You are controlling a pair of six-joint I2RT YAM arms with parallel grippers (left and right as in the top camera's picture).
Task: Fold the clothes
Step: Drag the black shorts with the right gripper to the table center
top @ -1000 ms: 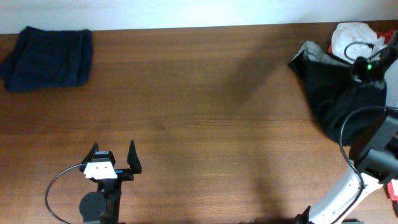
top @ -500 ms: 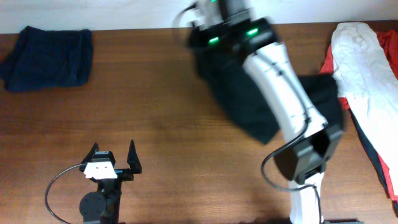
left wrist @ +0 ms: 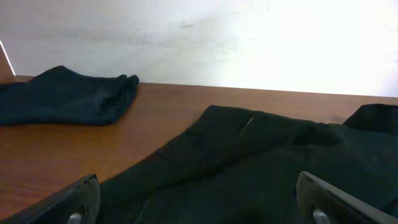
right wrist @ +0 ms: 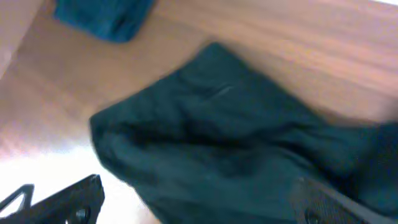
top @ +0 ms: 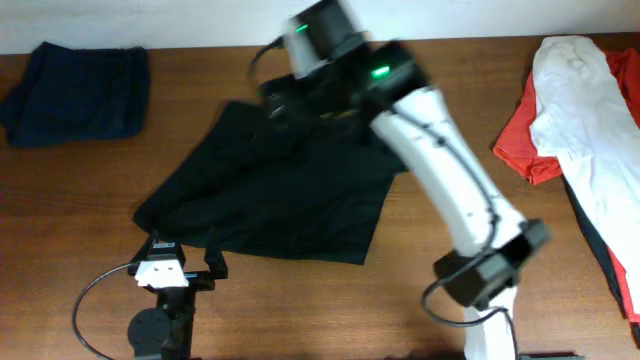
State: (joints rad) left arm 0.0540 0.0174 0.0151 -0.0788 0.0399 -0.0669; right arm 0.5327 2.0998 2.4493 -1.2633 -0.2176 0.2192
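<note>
I need to bring my right gripper back and down onto the garment's near corner away from my left gripper next.
The clothes (top: 290, 190), a large limp black garment, lie spread and rumpled across the middle of the table. My right arm (top: 430, 160) reaches over their far edge. In the right wrist view my right gripper (right wrist: 205, 205) hovers above the black fabric (right wrist: 236, 143), jaws wide open and holding nothing. My left gripper (top: 181, 252) sits at the garment's near left edge, open. In its wrist view the black cloth (left wrist: 249, 162) lies right ahead of and between the open left gripper (left wrist: 199, 208) fingers, which grip nothing.
A folded dark navy garment (top: 80, 90) lies at the back left corner, also visible as the navy garment (left wrist: 68, 96) in the left wrist view. A white garment (top: 575, 100) over a red one (top: 515, 150) lies along the right edge. A pale wall backs the table.
My right arm swung from the far right to the back centre, carrying the black garment. The garment now lies spread on the table and the right gripper has opened. The left arm stayed still.
</note>
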